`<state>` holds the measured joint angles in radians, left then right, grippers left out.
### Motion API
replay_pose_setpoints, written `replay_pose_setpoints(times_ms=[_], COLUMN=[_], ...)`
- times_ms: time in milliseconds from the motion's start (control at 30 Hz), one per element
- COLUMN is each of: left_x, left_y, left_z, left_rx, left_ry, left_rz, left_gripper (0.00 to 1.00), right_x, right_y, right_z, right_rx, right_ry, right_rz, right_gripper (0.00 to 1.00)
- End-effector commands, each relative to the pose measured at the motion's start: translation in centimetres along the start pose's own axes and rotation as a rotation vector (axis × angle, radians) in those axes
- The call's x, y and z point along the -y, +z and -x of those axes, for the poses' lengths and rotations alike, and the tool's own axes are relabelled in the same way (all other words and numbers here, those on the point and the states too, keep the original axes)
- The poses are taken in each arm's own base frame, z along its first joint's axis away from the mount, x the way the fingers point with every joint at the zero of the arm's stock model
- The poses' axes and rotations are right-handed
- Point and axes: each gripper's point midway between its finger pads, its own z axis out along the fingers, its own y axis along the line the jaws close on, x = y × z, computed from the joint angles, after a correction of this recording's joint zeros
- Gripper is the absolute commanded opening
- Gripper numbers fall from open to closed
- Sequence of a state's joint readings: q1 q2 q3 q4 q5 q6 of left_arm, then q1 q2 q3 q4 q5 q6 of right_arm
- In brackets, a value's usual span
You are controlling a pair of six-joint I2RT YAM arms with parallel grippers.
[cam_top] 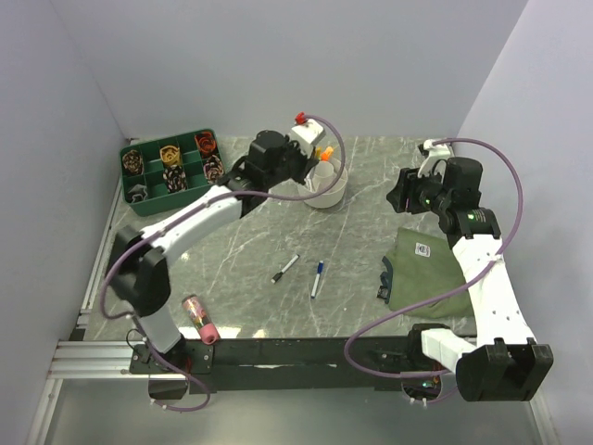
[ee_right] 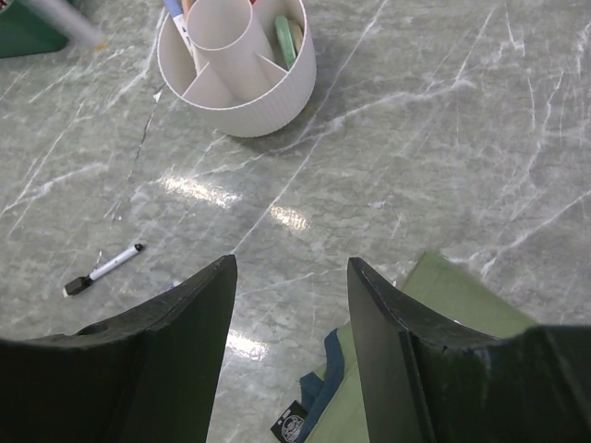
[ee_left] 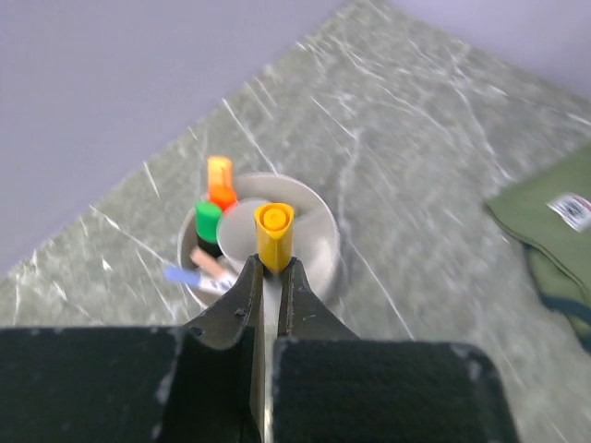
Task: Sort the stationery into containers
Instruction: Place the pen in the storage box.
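The section of the bowl with the tan pen (ee_left: 218, 271) is below, so the robot's left gripper should move down toward it and release the yellow pen (ee_left: 274, 235) there.
My left gripper (ee_left: 271, 268) is shut on a thin yellow pen (ee_left: 274, 235) and holds it over the white round bowl (ee_left: 319, 249). An orange-capped marker (ee_left: 220, 182), a green-capped marker (ee_left: 209, 221), a tan pen (ee_left: 212, 263) and a blue-capped pen (ee_left: 185, 274) stand in the bowl's compartments. In the top view the left gripper (cam_top: 315, 165) is at the bowl (cam_top: 332, 197). A black-capped white pen (cam_top: 285, 269), a blue-capped white pen (cam_top: 317, 278) and a small pink bottle or can lie on the table. My right gripper (ee_right: 291, 277) is open and empty, above the table.
An olive-green pouch (cam_top: 426, 269) lies at the right, under my right arm, and shows in the right wrist view (ee_right: 443, 369). A dark green tray (cam_top: 171, 170) with coiled bands stands at the back left. Walls close in the left, back and right sides.
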<state>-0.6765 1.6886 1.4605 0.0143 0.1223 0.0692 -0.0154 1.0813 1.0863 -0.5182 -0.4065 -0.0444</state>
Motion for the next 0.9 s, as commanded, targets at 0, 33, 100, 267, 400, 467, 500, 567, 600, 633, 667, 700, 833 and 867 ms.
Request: replay_pose_setpoints(times_ms=[0, 33, 100, 267, 400, 467, 500, 567, 600, 633, 667, 700, 833, 867], left_x=[-2.9, -3.2, -3.9, -5.4, -5.6, -5.6, -5.4, -5.1, -4.9, -4.8, -4.7, -4.7, -4.8, -4.8], left_y=[2.6, 3.4, 4.3, 6.7, 8.0, 8.5, 8.7, 8.9, 9.0, 9.0, 9.1, 9.1, 9.1, 9.1], left_z=[4.2, 3.7, 2.9, -0.3, -1.7, -3.0, -3.2, -4.0, -4.7, -5.1, -5.5, -5.9, -6.9, -6.9], left_rx=[0.159, 0.148, 0.127, 0.051, 0.025, -0.002, -0.006, -0.024, -0.038, -0.044, -0.053, -0.061, -0.079, -0.079], left_ry=[0.018, 0.004, -0.037, -0.111, -0.135, -0.152, -0.16, -0.169, -0.179, -0.184, -0.19, -0.2, -0.226, -0.233], left_rz=[0.084, 0.088, 0.099, 0.133, 0.125, 0.121, 0.112, 0.097, 0.094, 0.092, 0.091, 0.092, 0.108, 0.112], left_gripper=[0.01, 0.01, 0.01, 0.01, 0.01, 0.01, 0.01, 0.01, 0.01, 0.01, 0.01, 0.01, 0.01, 0.01], right_x=[0.1, 0.1, 0.1, 0.1, 0.4, 0.5, 0.5, 0.6, 0.6, 0.6, 0.6, 0.6, 0.5, 0.4], right_y=[-0.3, -0.3, -0.1, -0.1, 0.2, 0.4, 0.5, 0.7, 0.8, 0.9, 0.9, 1.0, 1.3, 1.4], right_z=[1.1, 1.0, 0.8, 0.6, 0.4, 0.4, 0.5, 0.6, 0.7, 0.7, 0.9, 1.0, 0.7, 0.7], right_rx=[0.049, 0.047, 0.042, 0.03, 0.011, 0.004, 0.004, 0.004, 0.004, 0.001, 0.005, 0.004, -0.01, -0.011], right_ry=[-0.039, -0.039, -0.035, -0.031, -0.035, -0.033, -0.033, -0.028, -0.027, -0.023, -0.022, -0.02, 0.004, 0.006], right_rz=[-0.015, -0.011, -0.009, -0.007, -0.015, -0.017, -0.016, -0.016, -0.014, -0.011, -0.011, -0.011, -0.003, 0.003], right_gripper=[0.59, 0.59, 0.59, 0.59, 0.59, 0.59, 0.59, 0.59, 0.59, 0.59, 0.59, 0.59, 0.59, 0.59])
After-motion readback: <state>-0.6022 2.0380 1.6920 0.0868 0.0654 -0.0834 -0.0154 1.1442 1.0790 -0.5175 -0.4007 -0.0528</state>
